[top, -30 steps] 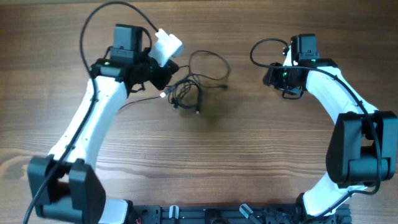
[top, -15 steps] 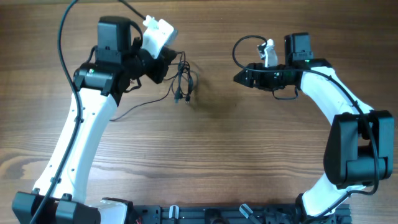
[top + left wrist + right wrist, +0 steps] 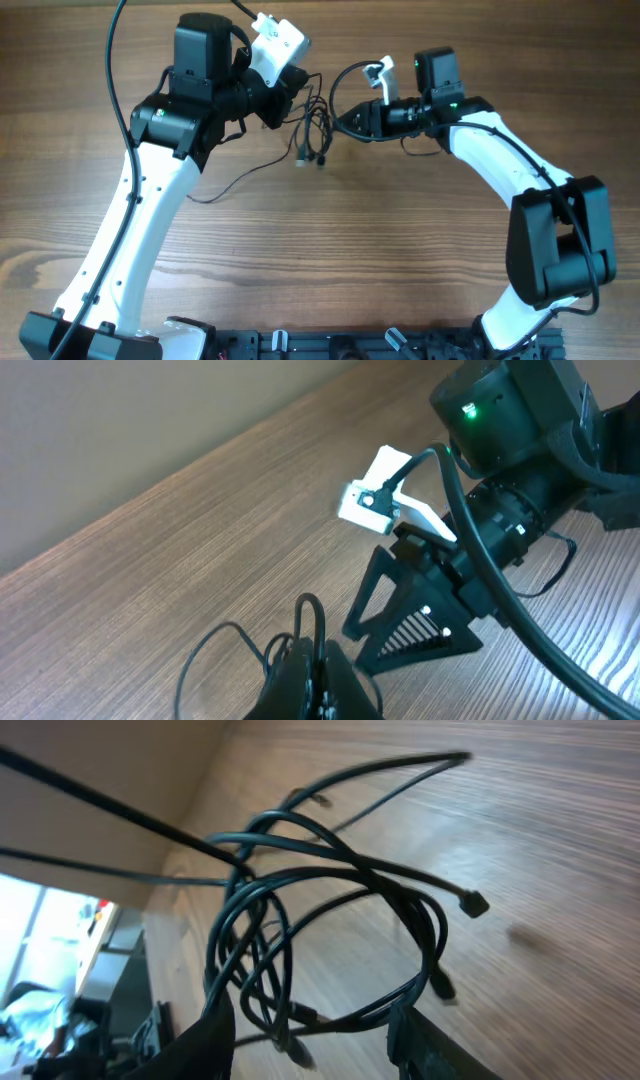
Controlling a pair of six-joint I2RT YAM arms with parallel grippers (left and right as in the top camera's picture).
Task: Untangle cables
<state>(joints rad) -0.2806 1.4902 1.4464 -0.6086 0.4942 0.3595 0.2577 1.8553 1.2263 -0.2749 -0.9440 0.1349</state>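
The robot's left hand needs to pull left in the overhead view next, to the bare tabletop and away from the right gripper at the cable loops, and let go of the upper parts of the cables.
The cables [image 3: 312,130] are a tangle of thin black wires with small plug tips, lifted off the table. My left gripper [image 3: 292,98] is shut on their upper strands; in the left wrist view its fingers [image 3: 322,675] pinch the wires [image 3: 305,615]. One strand [image 3: 230,178] trails down to the left. My right gripper [image 3: 346,122] is open and points left at the bundle; it also shows in the left wrist view [image 3: 405,625]. In the right wrist view its fingers [image 3: 320,1040] sit either side of the lower loops [image 3: 330,890].
The wooden table [image 3: 400,250] lies under both arms. A thick black robot cable [image 3: 345,75] loops above the right wrist and another [image 3: 115,50] arcs over the left arm. White camera mounts [image 3: 280,42] sit on the wrists.
My left gripper has carried the cables up and to the right. My right arm has swung left, bringing its open fingers up to the hanging bundle.
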